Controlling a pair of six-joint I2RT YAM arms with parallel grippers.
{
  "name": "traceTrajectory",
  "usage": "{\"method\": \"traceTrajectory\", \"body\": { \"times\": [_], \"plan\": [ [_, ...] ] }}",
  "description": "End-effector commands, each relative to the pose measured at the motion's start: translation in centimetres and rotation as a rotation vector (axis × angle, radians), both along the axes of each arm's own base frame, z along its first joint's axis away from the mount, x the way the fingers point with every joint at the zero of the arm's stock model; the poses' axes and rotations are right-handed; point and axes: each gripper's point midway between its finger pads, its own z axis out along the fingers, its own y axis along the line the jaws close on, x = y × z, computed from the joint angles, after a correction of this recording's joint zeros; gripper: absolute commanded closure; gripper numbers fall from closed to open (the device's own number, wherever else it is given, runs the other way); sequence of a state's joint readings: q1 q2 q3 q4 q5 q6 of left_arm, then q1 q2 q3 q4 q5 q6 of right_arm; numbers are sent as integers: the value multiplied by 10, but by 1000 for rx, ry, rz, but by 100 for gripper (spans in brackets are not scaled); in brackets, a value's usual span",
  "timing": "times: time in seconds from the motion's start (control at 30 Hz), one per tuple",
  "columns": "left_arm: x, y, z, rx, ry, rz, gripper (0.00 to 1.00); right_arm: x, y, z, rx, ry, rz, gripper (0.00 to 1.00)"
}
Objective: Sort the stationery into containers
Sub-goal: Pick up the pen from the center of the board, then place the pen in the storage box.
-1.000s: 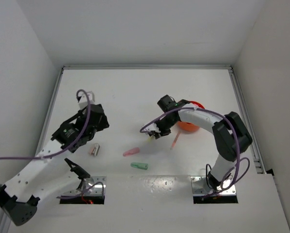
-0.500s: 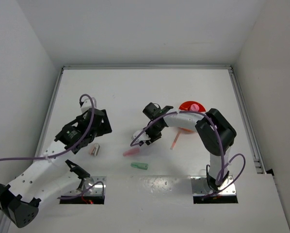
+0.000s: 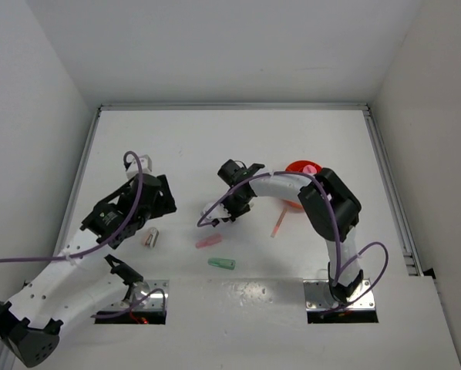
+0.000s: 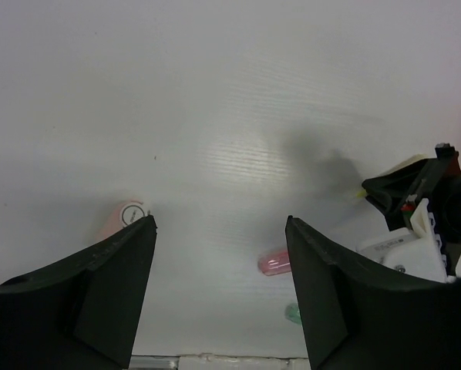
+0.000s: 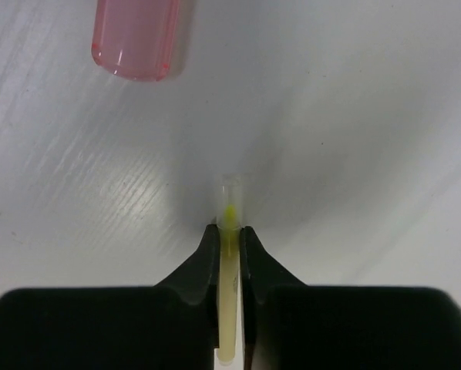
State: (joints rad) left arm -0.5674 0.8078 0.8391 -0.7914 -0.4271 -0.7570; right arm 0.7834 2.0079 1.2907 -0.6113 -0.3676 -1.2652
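The orange cup (image 3: 296, 168) holds a pink piece, so I will lift my right gripper to the right in the top view, over that cup, and release the yellow stick.
In the right wrist view my right gripper (image 5: 229, 229) is shut on a thin yellow stick (image 5: 229, 220), tip just above the table. From above, that gripper (image 3: 224, 214) hangs left of the orange cup (image 3: 296, 168), which the right arm partly hides. A pink stubby marker (image 3: 208, 242) (image 5: 138, 38) and a green one (image 3: 222, 264) lie near the table's front. A thin pink stick (image 3: 279, 223) rests below the cup. My left gripper (image 3: 157, 204) (image 4: 219, 223) stands open over bare table, with a small pink-and-white block (image 3: 151, 237) (image 4: 124, 216) just outside its left finger.
The table is a white walled surface with a raised rim (image 3: 230, 106) along the back. A purple cable (image 3: 211, 216) loops from the right arm beside its gripper. The left wrist view also catches the right gripper (image 4: 415, 196) and the pink marker (image 4: 275, 262).
The right gripper has swung left, away from the cup, and its jaws have closed on the yellow stick. The left gripper has shifted a little and opened wider.
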Motion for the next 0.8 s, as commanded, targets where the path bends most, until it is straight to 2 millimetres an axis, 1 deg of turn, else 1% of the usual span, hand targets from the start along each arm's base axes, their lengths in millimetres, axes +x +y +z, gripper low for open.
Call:
{"method": "traceTrajectory", "body": {
  "times": [0.0, 0.03, 0.07, 0.1, 0.13, 0.17, 0.2, 0.23, 0.27, 0.3, 0.33, 0.37, 0.4, 0.43, 0.47, 0.5, 0.53, 0.57, 0.6, 0.63, 0.67, 0.7, 0.73, 0.77],
  "plan": [
    [-1, -9, 11, -61, -32, -47, 29, -18, -9, -1, -60, 87, 6, 98],
    [-4, -10, 9, -68, -31, -55, 35, -18, -8, 4, -54, 87, -16, 100],
    [-7, -14, 12, -84, -37, -76, 36, -13, 0, 12, -13, 75, -48, 100],
    [-7, -19, 10, -100, -32, -95, 39, -9, 6, 33, 30, 67, -140, 100],
    [-12, -22, 11, -114, -41, -115, 42, 0, 7, 45, 59, 53, -206, 100],
    [-11, -27, 15, -136, -66, -135, 42, 16, 15, 63, 115, -5, -279, 100],
    [-11, -30, 19, -154, -82, -145, 42, 21, 16, 77, 145, 2, -411, 100],
    [-13, -35, 17, -169, -84, -169, 42, 32, 13, 107, 210, -41, -502, 100],
    [-12, -42, 22, -198, -112, -195, 42, 59, 9, 129, 265, -162, -643, 100],
    [-11, -48, 23, -218, -123, -212, 42, 72, 4, 148, 317, -217, -756, 100],
    [-14, -59, 20, -245, -114, -262, 42, 84, -6, 166, 381, -242, -912, 100],
    [-16, -70, 18, -264, -113, -302, 42, 97, -26, 202, 453, -338, -1015, 100],
    [-10, -83, 20, -288, -128, -333, 42, 108, -37, 221, 551, -398, -1100, 100],
    [-9, -93, 16, -305, -120, -357, 42, 117, -55, 239, 637, -436, -1227, 100],
    [-14, -108, 11, -313, -105, -413, 42, 123, -79, 248, 660, -522, -1320, 100],
    [-13, -122, 11, -327, -120, -447, 43, 125, -92, 277, 757, -566, -1369, 100],
    [-12, -135, -3, -302, -83, -468, 43, 132, -120, 284, 781, -614, -1485, 100],
    [-13, -147, -9, -293, -74, -492, 44, 133, -136, 283, 775, -635, -1530, 100],
    [-19, -168, -8, -285, -86, -558, 50, 137, -150, 289, 801, -664, -1565, 100],
    [-20, -179, -15, -246, -78, -586, 53, 135, -167, 299, 842, -689, -1614, 100],
    [-13, -194, -27, -170, -55, -586, 55, 137, -193, 290, 828, -711, -1685, 100],
    [-25, -214, -33, -124, -45, -648, 55, 135, -205, 290, 839, -708, -1711, 100],
    [-26, -227, -37, -82, -47, -669, 55, 135, -214, 292, 867, -701, -1736, 100],
    [-19, -240, -27, -42, -81, -665, 54, 132, -234, 293, 908, -690, -1800, 100]
  ]
}}
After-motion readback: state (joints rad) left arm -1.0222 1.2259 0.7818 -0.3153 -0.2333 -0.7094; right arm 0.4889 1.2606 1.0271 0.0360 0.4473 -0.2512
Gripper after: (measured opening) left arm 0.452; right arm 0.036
